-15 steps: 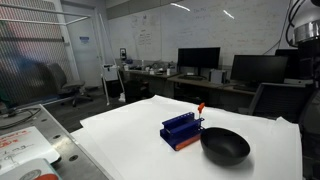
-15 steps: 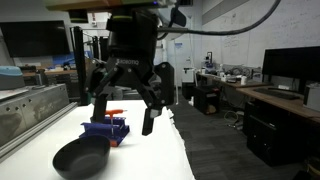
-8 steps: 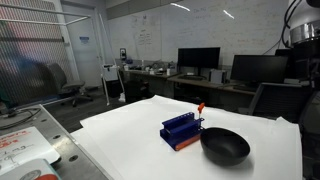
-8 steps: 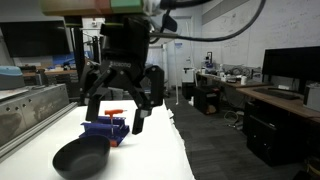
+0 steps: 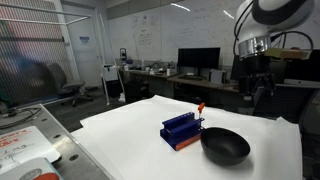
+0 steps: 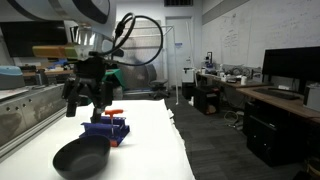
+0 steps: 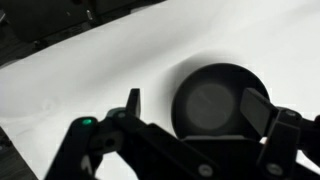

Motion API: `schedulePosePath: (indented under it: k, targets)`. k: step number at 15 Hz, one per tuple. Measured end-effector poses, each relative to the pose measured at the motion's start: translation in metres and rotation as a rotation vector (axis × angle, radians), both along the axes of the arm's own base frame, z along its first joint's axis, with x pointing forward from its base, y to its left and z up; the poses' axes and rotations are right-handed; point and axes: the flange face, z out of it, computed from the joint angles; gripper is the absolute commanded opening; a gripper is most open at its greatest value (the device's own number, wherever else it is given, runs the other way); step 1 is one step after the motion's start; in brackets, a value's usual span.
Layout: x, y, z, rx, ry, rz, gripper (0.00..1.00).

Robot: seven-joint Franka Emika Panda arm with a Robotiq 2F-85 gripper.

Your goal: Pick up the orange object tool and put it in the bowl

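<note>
The open gripper moves past the bowl toward the blue rack and down onto the tool's orange-red handle (image 6: 115,112) next, since that handle sticks up out of the rack.
The orange tool (image 5: 200,108) stands in the blue slotted rack (image 5: 182,130); its orange-red handle also shows in an exterior view (image 6: 115,112). The glossy black bowl (image 5: 225,146) sits on the white table beside the rack and shows in both exterior views (image 6: 82,157). My gripper (image 6: 88,96) hangs open and empty in the air above the rack and bowl, touching neither. It also shows high at the right in an exterior view (image 5: 263,92). In the wrist view the bowl (image 7: 215,100) lies below, between my spread fingers (image 7: 132,102), and the gripper (image 7: 195,105) holds nothing.
The white table (image 5: 130,135) carries only the rack and the bowl. A metal bench (image 5: 25,140) stands along one side. Desks with monitors (image 5: 198,60) and office chairs (image 5: 70,92) stand beyond the table.
The arm has swung away from the close camera and now hangs over the rack and bowl. It has come further into the view that showed only part of it before. The rack, tool and bowl have not moved.
</note>
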Motion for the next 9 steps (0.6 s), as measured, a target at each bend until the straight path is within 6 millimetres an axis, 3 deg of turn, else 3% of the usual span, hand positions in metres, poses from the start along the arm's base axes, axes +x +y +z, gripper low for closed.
schedulePosePath:
  k: [4,9]
  targets:
    - [0.052,0.043,-0.026,-0.034,-0.046,-0.115,1.00]
    - [0.103,0.067,-0.044,-0.059,-0.169,-0.289,1.00]
